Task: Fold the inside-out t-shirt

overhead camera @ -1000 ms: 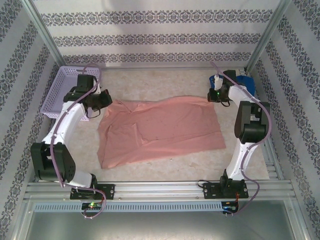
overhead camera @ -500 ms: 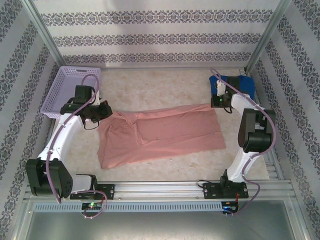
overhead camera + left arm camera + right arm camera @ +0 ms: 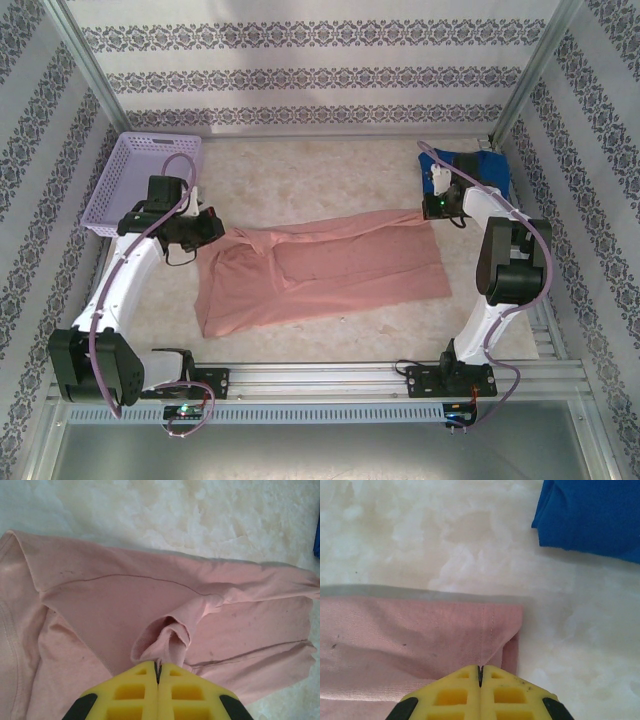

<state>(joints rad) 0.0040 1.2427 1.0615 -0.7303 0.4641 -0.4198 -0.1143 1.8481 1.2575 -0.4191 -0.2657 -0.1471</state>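
Observation:
The robot's right gripper needs to move back and down onto the shirt's hemmed end [image 3: 430, 236] next and release it, because the shirt's far edge still hangs lifted in a tight piece of cloth.
The inside-out t-shirt [image 3: 330, 270], salmon pink, lies across the middle of the table. Its far edge is lifted and stretched in a taut band between my two grippers. My left gripper [image 3: 216, 232] is shut on a bunched fold of the shirt at its far left corner; in the left wrist view the yellow fingertips [image 3: 158, 666] pinch puckered cloth [image 3: 167, 635]. My right gripper [image 3: 426, 212] is shut on the far right corner, and in the right wrist view the hemmed corner [image 3: 492, 630] runs into the closed tips [image 3: 480, 669].
A lilac basket [image 3: 140, 180] stands at the far left, behind the left arm. A bright blue t-shirt [image 3: 480, 168] lies at the far right, just behind the right gripper, also seen in the right wrist view as blue cloth [image 3: 590, 515]. Bare tabletop [image 3: 310, 170] lies beyond the shirt.
Both grippers have carried the shirt's far edge toward the near side, doubling it over the body. The flat spread has narrowed, and the blue t-shirt behind the right arm is uncovered.

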